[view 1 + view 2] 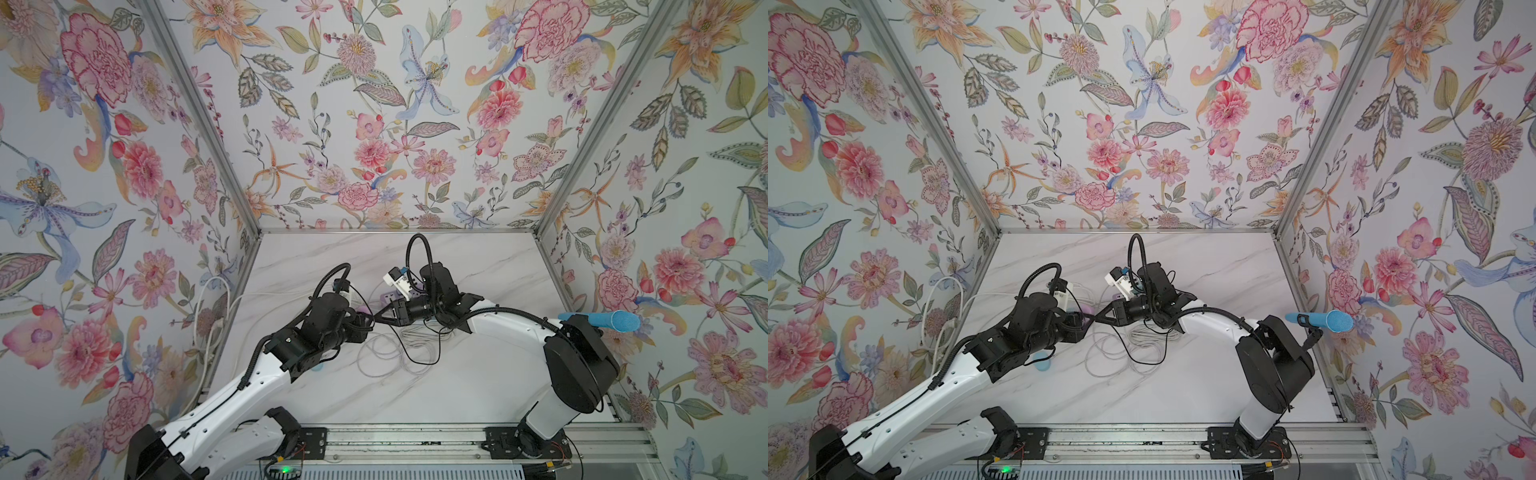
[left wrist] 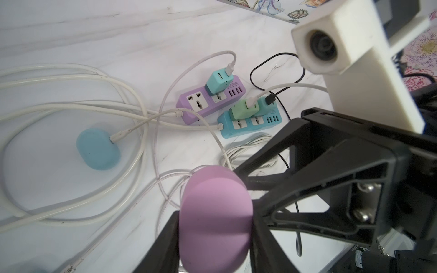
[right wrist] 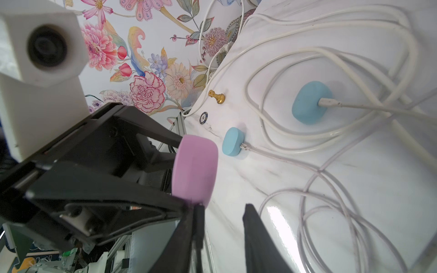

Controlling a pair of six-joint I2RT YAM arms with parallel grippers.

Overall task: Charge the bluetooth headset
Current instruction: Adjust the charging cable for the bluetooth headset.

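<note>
The left gripper moves back and down next to release the headset. The bare tabletop [image 1: 350,384] beside the nearer blue case lies below and back from the gripper.
The bluetooth headset [image 2: 212,189] is a pink-purple oval case, and my left gripper [image 2: 214,215] is shut on its two sides, holding it above the table. It shows as a pink patch in both top views [image 1: 365,309] [image 1: 1086,309]. My right gripper [image 3: 222,208] meets it tip to tip from the opposite side [image 1: 376,318], jaws open with a bare gap between them. A thin black plug [image 3: 199,219] lies against one right finger, right under the case [image 3: 194,170]. Whether it sits in the case I cannot tell. Its black cable [image 2: 276,56] runs from the teal power strip [image 2: 246,123].
A purple power strip [image 2: 203,104] with a teal adapter lies beside the teal one. Two blue cases [image 3: 309,102] [image 3: 233,141] lie on white cables. White cable loops [image 1: 390,353] spread under the grippers. A gold pawn [image 3: 216,96] and a chip [image 3: 203,117] sit near the wall. A blue tube [image 1: 602,321] hangs at right.
</note>
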